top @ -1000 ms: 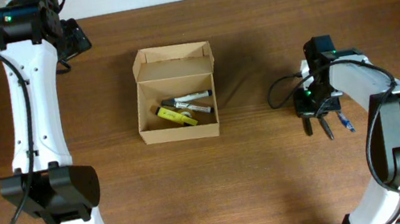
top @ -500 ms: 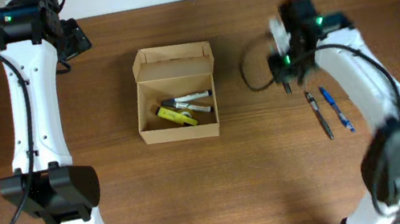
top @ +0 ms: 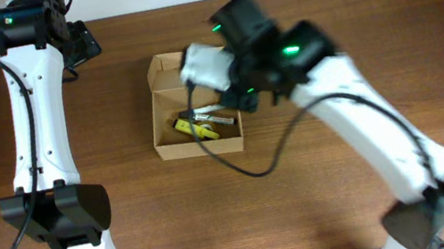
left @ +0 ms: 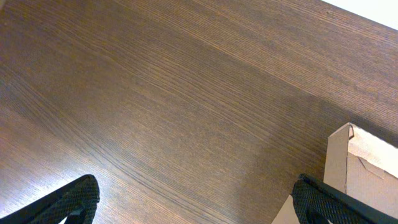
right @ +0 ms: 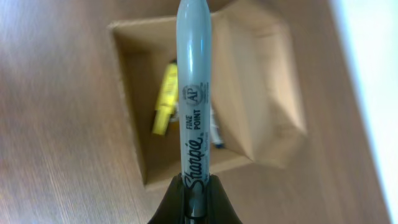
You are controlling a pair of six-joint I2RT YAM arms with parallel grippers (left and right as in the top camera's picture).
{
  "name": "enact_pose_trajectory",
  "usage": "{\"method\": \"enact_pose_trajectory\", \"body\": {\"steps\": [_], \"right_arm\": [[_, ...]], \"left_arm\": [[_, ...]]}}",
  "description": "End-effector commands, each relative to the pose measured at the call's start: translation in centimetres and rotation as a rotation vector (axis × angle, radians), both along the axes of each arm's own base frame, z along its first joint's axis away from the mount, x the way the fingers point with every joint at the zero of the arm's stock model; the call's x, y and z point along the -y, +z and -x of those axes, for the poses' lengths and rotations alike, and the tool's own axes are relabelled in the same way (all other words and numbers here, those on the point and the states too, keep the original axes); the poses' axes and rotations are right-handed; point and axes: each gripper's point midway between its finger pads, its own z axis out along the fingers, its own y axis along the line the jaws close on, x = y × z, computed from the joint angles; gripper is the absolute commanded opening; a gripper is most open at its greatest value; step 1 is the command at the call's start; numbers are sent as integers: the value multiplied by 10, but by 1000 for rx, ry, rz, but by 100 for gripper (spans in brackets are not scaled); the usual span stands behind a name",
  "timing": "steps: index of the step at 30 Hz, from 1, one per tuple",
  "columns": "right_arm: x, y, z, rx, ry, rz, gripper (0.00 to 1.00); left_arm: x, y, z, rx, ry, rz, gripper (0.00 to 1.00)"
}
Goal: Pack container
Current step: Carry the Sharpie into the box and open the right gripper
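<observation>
The Sharpie will go down toward the left in the overhead view with my right gripper, into the box (right: 261, 74) beside the yellow highlighter (top: 194, 127), where bare cardboard leaves it room.
The container (top: 167, 77), a tan cardboard box with its flap lid open at the back, sits at the table's middle left. Inside lie a yellow highlighter (top: 194, 127) and a black and white marker (top: 217, 118). My right gripper (top: 244, 94) hovers over the box's right side, blurred. In the right wrist view it (right: 195, 186) is shut on a grey Sharpie marker (right: 194, 93) that points out over the open box (right: 261, 74) and the highlighter (right: 165, 102). My left gripper (top: 82, 41) is open and empty at the far left (left: 196, 202), above bare table beside a box corner (left: 367, 162).
The dark wooden table (top: 310, 218) has a white wall along its far edge. The right arm stretches across the table from the lower right to the box. The left arm runs along the left side.
My right arm has swung left from the table's right side to above the box, with the marker in its jaws. The left arm has not moved.
</observation>
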Motion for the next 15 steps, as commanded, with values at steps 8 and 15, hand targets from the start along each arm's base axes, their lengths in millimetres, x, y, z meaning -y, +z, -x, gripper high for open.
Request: {"method": "enact_pose_trajectory", "body": {"steps": [8,15], "right_arm": [[-37,-147,7,-224,226,177,4],[-41,-196,5,-319,138,190,4]], "left_arm": [[-2,5,-1,10,-5,-14,100],[-2,5,-1,10,-5,-14,100]]}}
